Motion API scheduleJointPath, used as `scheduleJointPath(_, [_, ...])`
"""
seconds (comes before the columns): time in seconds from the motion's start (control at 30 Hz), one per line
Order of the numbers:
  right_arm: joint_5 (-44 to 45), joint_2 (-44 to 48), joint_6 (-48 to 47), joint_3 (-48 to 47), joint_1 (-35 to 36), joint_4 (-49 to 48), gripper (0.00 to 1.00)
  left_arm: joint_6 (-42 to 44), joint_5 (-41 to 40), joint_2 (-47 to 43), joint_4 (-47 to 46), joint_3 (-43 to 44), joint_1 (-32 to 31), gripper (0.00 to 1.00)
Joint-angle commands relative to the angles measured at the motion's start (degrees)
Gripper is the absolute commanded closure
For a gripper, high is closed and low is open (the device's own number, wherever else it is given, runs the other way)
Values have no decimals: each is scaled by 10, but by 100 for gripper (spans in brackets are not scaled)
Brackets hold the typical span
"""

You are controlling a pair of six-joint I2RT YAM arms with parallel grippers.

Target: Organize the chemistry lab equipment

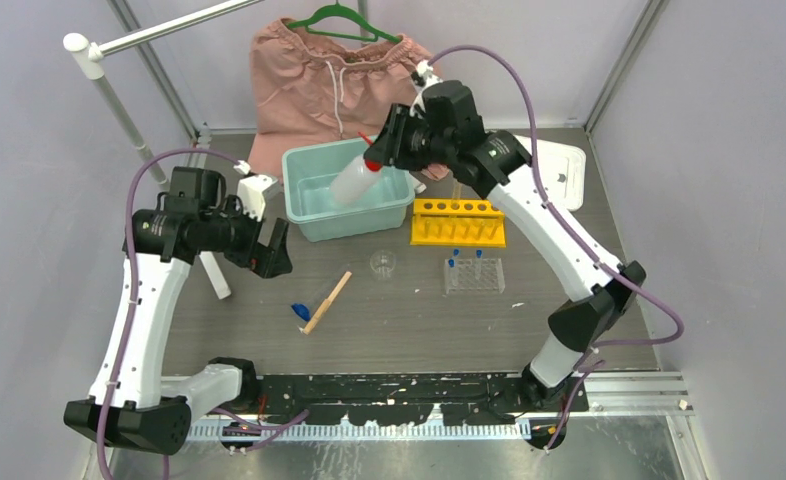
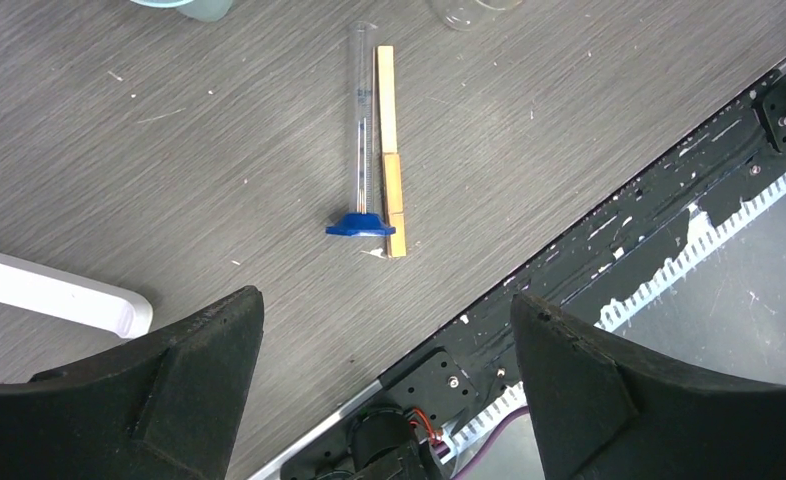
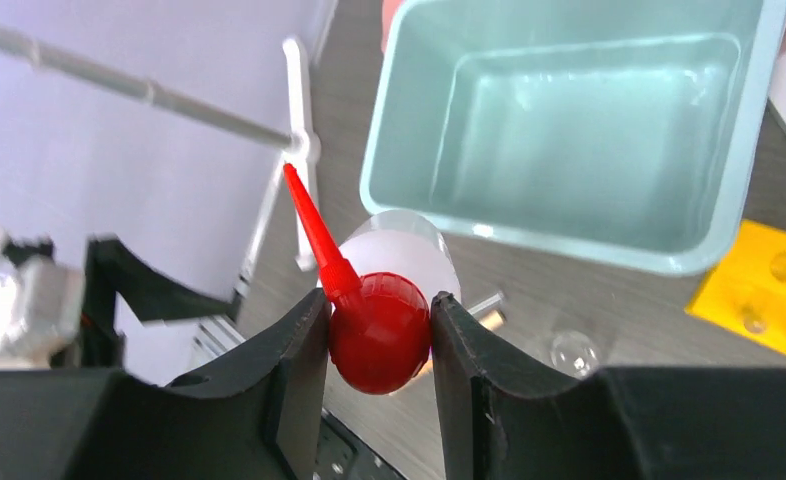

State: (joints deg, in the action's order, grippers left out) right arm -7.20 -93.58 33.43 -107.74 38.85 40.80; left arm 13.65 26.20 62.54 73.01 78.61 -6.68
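Observation:
The teal bin stands open and empty below the bottle. My right gripper moves down into the bin next and releases the red cap point(image 3: 379, 340) near the bin's bottom.
My right gripper point(image 1: 381, 152) is shut on the red cap of the white red-nozzled squeeze bottle point(image 1: 352, 180) and holds it tilted in the air over the teal bin point(image 1: 355, 226). In the right wrist view the gripper point(image 3: 379, 322) clamps the red cap point(image 3: 379, 340). My left gripper point(image 1: 275, 256) is open and empty above the table's left side. Below it point(image 2: 384, 300) lie the wooden stick point(image 2: 391, 150) and a thin clear tube with the small blue piece point(image 2: 360, 225) at its end. The tiny beaker point(image 1: 383, 263), yellow rack point(image 1: 457, 222) and clear rack point(image 1: 474, 276) with blue-capped tubes point(image 1: 451, 264) stand mid-table.
Pink shorts point(image 1: 319, 80) on a green hanger lie at the back. The bin's white lid point(image 1: 561, 172) lies at the back right. A white stand point(image 1: 119, 100) rises at the left, its foot point(image 2: 59, 300) near my left gripper. The black base rail point(image 1: 399, 390) runs along the near edge.

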Motion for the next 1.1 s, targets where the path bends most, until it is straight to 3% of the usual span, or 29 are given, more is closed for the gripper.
scheduleJointPath(0.0, [-21,-80,75,-75,-23,-52,99,-6,16,-19,6,27,3,7])
scheduleJointPath(0.27, [40,-286,72,-262,-28,28,99,-6,18,-30,5,28,3,7])
scheduleJointPath(0.5, [68,-323,102,-247,-38,10,99,-5,19,-38,-1,15,3,7])
scheduleJointPath(0.77, [65,-392,101,-302,-46,74,83,-5,22,-39,-5,15,2,6])
scheduleJointPath(1.07, [-4,-401,145,-259,-60,3,81,-8,27,-45,-8,12,3,6])
